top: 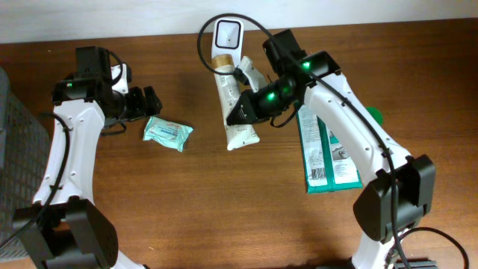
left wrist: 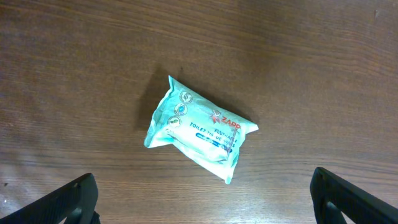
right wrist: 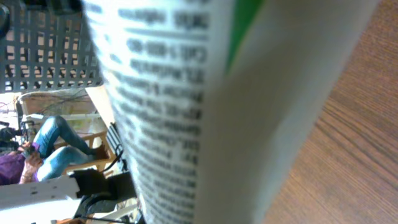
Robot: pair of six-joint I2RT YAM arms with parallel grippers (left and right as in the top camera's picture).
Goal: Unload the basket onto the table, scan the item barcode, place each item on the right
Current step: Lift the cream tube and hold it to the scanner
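I will next carry the tube [top: 237, 127] in my right gripper over the flat teal boxes, then lower it and let go, because the boxes are below it, to its right in the overhead view.
A white tube [top: 237, 127] with dark print and a brownish cap end points up toward the white handheld scanner [top: 226, 36] at the table's back. My right gripper [top: 243, 110] is shut on the tube's middle. In the right wrist view the tube [right wrist: 186, 112] fills the frame, blurred, with a green stripe, and it hides the fingers. My left gripper [top: 147, 102] hangs open over a teal tissue packet [top: 168, 133]. In the left wrist view the packet [left wrist: 199, 129] lies flat on the wood, ahead of the left gripper [left wrist: 205, 208], untouched.
Flat teal boxes [top: 328, 153] lie under the right arm, with a green round thing [top: 373, 116] beside them. The right arm's black cable [top: 200, 45] loops at the back. A grey mesh basket [top: 15, 149] stands at the left edge.
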